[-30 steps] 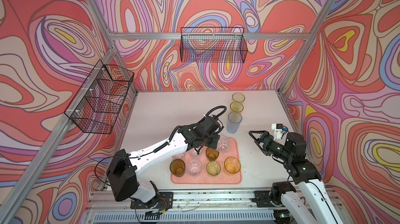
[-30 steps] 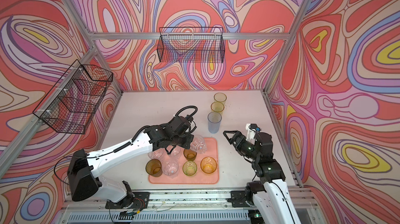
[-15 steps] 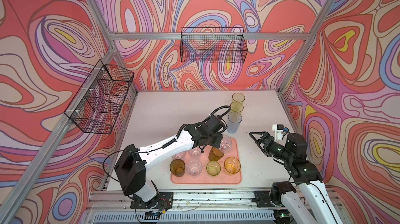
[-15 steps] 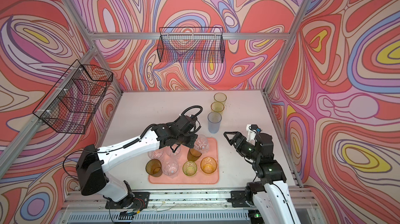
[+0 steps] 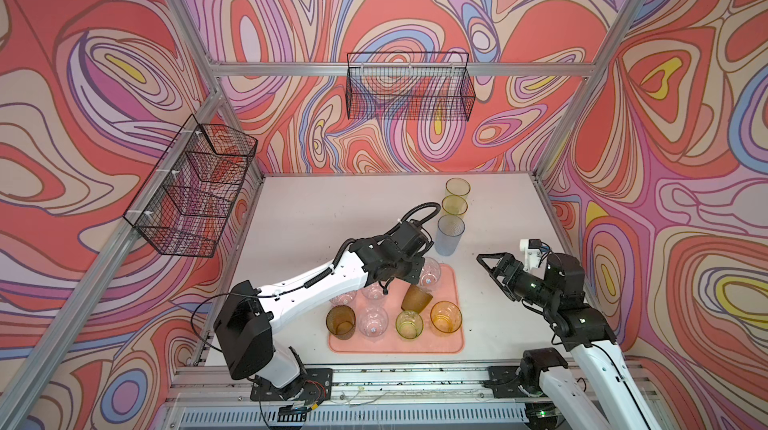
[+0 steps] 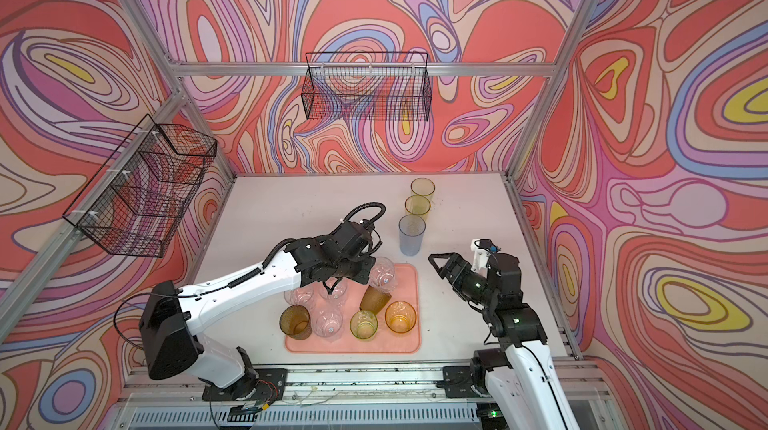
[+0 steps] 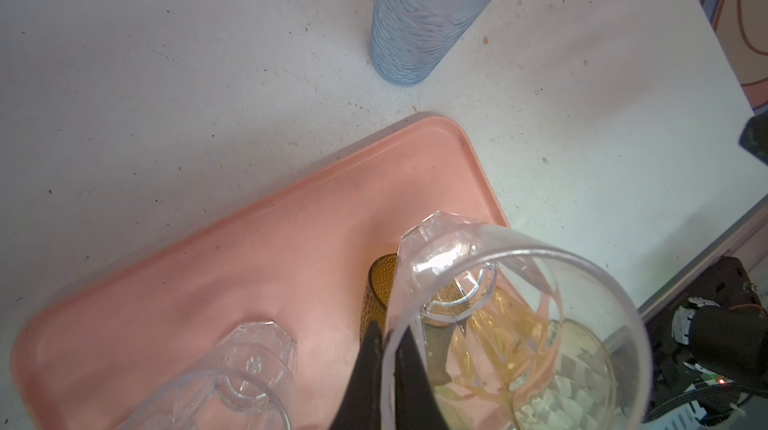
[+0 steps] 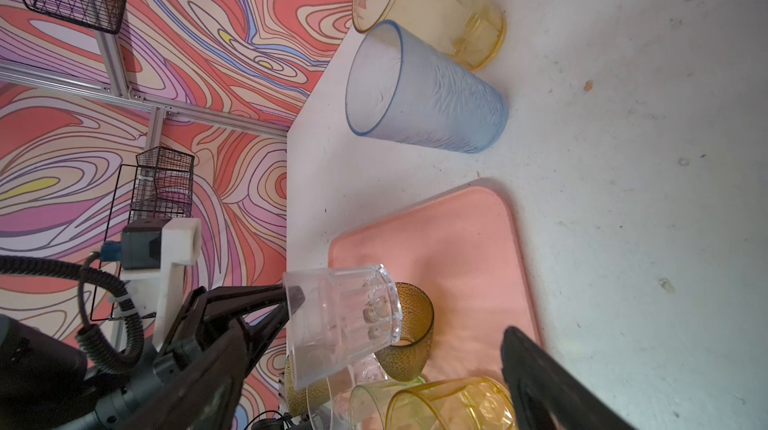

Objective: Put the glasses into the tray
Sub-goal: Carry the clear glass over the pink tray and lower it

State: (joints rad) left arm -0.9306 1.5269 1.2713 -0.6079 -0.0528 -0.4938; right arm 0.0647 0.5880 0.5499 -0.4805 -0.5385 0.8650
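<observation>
The left gripper lowers the clear glass past the leaning brown-amber glass next. It then releases the clear glass on the bare bottom of the tray below, beyond the orange glass.
My left gripper is shut on the rim of a short clear glass, holding it tilted over the far right part of the salmon-pink tray. Just under it a brown-amber glass leans over on the tray. Brown, clear, green and orange glasses stand along the tray's front. My right gripper hangs open and empty to the right of the tray.
A tall pale blue glass, a yellow one and a green one stand in a row on the white table behind the tray. Black wire baskets hang on the left wall and back wall.
The brown-amber glass in the tray's middle, upright a second ago, has tipped over. My left arm has barely moved while still holding the clear glass. The right arm has not moved.
</observation>
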